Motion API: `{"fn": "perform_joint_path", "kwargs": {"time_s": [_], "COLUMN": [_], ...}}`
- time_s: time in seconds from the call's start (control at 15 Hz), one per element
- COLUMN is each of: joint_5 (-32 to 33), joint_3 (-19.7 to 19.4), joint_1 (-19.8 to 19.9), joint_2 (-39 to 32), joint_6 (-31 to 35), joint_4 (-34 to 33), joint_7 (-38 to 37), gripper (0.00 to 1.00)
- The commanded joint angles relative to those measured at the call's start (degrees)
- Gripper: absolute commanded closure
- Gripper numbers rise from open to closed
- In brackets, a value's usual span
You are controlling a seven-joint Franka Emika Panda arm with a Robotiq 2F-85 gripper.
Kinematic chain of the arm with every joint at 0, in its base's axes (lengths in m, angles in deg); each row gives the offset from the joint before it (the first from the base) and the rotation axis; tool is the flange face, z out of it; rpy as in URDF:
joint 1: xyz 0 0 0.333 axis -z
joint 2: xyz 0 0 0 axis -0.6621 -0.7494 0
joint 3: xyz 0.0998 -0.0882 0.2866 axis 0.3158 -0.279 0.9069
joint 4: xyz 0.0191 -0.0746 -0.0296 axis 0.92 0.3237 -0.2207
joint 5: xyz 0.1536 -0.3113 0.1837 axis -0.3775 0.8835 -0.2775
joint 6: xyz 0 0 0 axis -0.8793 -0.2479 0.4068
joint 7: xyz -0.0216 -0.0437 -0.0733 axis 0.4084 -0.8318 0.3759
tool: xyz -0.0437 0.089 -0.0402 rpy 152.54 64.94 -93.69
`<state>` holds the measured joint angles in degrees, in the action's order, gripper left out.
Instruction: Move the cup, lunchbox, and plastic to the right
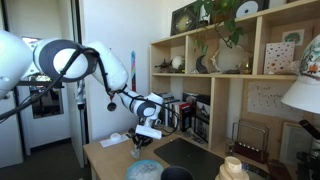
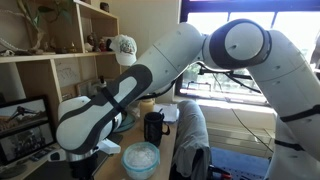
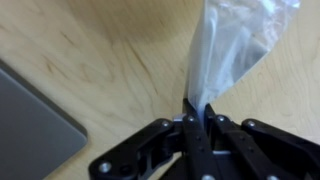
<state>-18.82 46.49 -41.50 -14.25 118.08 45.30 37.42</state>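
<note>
My gripper carries the clear plastic cutlery packet (image 3: 228, 45) back to empty wood beside the pale blue lunchbox (image 1: 143, 170) next, away from the dark grey laptop.
In the wrist view my gripper (image 3: 197, 112) is shut on a thin clear plastic sheet (image 3: 228, 45), which stretches away over the wooden table. In an exterior view the gripper (image 1: 146, 131) hangs over the table's far left part with the plastic (image 1: 140, 142) below it. The pale blue round lunchbox (image 1: 143, 170) and the dark cup (image 1: 177, 174) stand at the table's near edge, apart from the gripper. Both also show in the other exterior view: the cup (image 2: 154, 127) stands behind the lunchbox (image 2: 141, 158). There the picture's lower edge cuts off the gripper.
A dark grey laptop (image 1: 192, 155) lies on the table and shows in the wrist view (image 3: 30, 120). A cream stacked object (image 1: 232, 168) stands right of the cup. Wooden shelves (image 1: 215, 75) stand behind the table. A white cap (image 1: 305, 95) is at the far right.
</note>
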Motion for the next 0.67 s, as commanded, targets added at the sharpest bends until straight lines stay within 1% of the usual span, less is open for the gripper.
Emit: {"fn": "perform_joint_path", "kwargs": {"time_s": [0.0,0.2,0.4,0.6], "joint_5": [-6.63,-12.67,-17.43,-18.12], "joint_3": [0.1,-0.14,-0.78,-1.94], "joint_1": [2.62,4.37,4.93,4.11], "joint_2": [7.57,12.37,16.63,20.21], "joint_6": [2.41,6.17,12.29,18.2], "joint_4": [9.25,16.53,23.46,29.22], "joint_7": [-5.19,-8.07,-11.36,-15.76], "gripper": [0.94,0.94,0.94,0.94]}}
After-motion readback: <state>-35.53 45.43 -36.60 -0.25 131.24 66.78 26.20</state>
